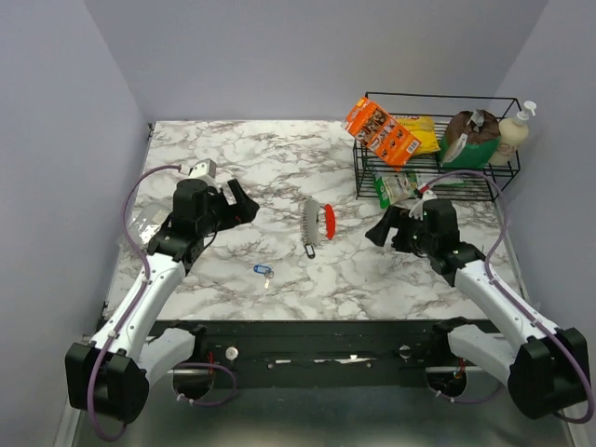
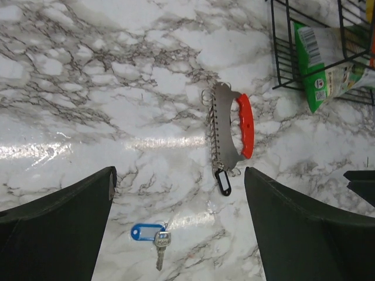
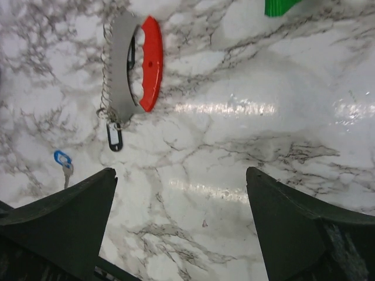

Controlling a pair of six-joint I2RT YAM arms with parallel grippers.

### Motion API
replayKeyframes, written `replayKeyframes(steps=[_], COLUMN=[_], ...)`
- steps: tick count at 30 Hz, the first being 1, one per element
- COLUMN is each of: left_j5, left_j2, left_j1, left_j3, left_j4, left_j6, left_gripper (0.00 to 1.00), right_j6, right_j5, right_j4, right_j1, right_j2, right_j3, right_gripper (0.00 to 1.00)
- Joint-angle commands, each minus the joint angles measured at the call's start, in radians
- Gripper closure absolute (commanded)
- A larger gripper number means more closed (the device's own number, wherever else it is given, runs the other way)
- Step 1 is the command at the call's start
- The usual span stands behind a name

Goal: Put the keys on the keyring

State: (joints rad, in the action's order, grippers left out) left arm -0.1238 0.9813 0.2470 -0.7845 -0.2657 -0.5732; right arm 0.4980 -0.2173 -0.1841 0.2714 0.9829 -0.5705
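I will next move my right gripper across and down beside the keyring's red handle, because the keyring plate's lower edge is below and to the left in the top view.
The keyring (image 1: 313, 223) is a grey strip of rings with a red curved handle, lying mid-table; it shows in the left wrist view (image 2: 225, 132) and right wrist view (image 3: 126, 64). A black tag (image 2: 223, 181) hangs at its near end. A small metal key with a blue tag (image 1: 264, 272) lies apart from it, nearer the front; it also shows in the left wrist view (image 2: 153, 235) and right wrist view (image 3: 63, 161). My left gripper (image 1: 240, 203) is open and empty, left of the keyring. My right gripper (image 1: 380, 228) is open and empty, right of it.
A black wire rack (image 1: 438, 149) stands at the back right with an orange box (image 1: 380, 130), snack packets and a pump bottle (image 1: 514, 132). A green packet (image 2: 319, 64) sticks out of its side. A crumpled clear plastic bag (image 1: 144, 222) lies at the left edge.
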Motion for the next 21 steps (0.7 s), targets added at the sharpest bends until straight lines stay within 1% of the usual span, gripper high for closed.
replayKeyframes(steps=[1,3,7,10,13,16,18,19,21], left_j5=[-0.094,-0.112,-0.135,-0.184,-0.194,-0.189,-0.178,-0.177,-0.172], left_j2=[0.037,0.034,0.037,0.072,0.100,0.103,0.105,0.108,0.111], left_j1=[-0.003,-0.003,-0.005,-0.002,0.003,0.012,0.015,0.015,0.015], left_j3=[0.001,0.017,0.063,0.080,0.079,0.074,0.067,0.067,0.060], left_j4=[-0.078,-0.081,-0.049,-0.023,-0.021,-0.014,-0.023,-0.023,-0.029], left_j6=[-0.016,-0.019,-0.077,-0.102,-0.123,-0.120,-0.116,-0.114,-0.111], left_gripper=[0.01,0.01,0.01,0.01,0.01,0.01,0.01,0.01,0.01], right_j6=[-0.038,-0.058,-0.088,-0.111,-0.139,-0.167,-0.168,-0.168,-0.171], right_j5=[-0.032,-0.013,0.056,0.070,0.091,0.142,0.142,0.134,0.122], right_j4=[-0.037,-0.043,-0.048,-0.046,-0.051,-0.066,-0.066,-0.064,-0.072], right_j1=[0.069,0.095,0.169,0.190,0.218,0.241,0.244,0.249,0.256], right_j2=[0.049,0.063,0.114,0.192,0.289,0.385,0.459,0.492,0.552], right_j3=[-0.071,-0.091,-0.133,-0.184,-0.235,-0.319,-0.376,-0.399,-0.475], right_gripper=[0.00,0.00,0.00,0.00,0.00,0.01,0.04,0.11,0.19])
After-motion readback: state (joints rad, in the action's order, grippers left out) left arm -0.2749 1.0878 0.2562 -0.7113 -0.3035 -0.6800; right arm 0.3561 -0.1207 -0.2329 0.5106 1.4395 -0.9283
